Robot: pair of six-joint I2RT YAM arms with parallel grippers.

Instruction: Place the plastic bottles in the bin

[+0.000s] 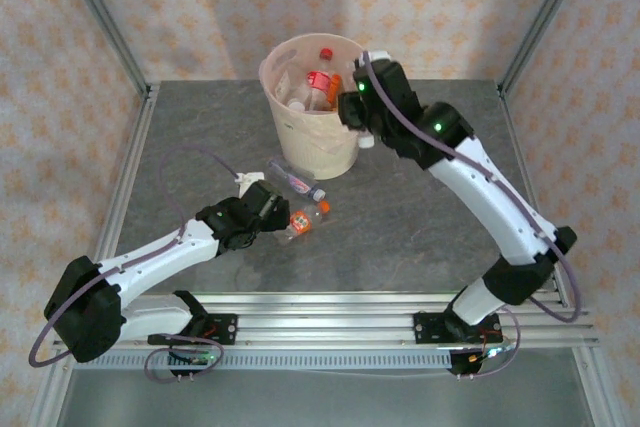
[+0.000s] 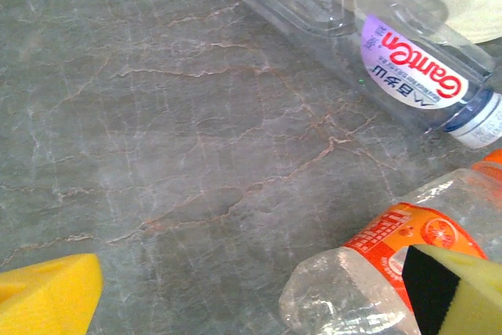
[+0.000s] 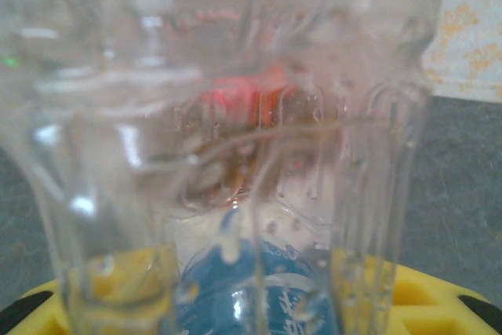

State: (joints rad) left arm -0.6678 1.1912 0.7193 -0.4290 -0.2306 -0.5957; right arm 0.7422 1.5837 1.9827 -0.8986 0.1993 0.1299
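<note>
My right gripper next moves across the bin's rim, over the bin's opening (image 1: 314,77), to release the clear bottle. That opening lies beside the gripper, past the bin's rim.
The cream bin (image 1: 300,132) stands at the back of the table and holds several bottles, among them a red-labelled one (image 1: 319,78). My right gripper (image 1: 356,119) hovers at the bin's right rim, shut on a clear bottle with a blue label (image 3: 259,194), which sits between its yellow pads (image 3: 110,276). Two bottles lie on the table in front of the bin: a clear one with a purple-white label (image 2: 392,52) (image 1: 294,179) and an orange-labelled one (image 2: 376,272) (image 1: 305,219). My left gripper (image 2: 255,304) (image 1: 272,209) is open, low over the table. Its right finger (image 2: 463,296) overlaps the orange-labelled bottle.
The grey marble table (image 1: 420,217) is fenced by aluminium posts and a patterned wall at the back and sides. A metal rail (image 1: 330,307) with both arm bases runs along the near edge.
</note>
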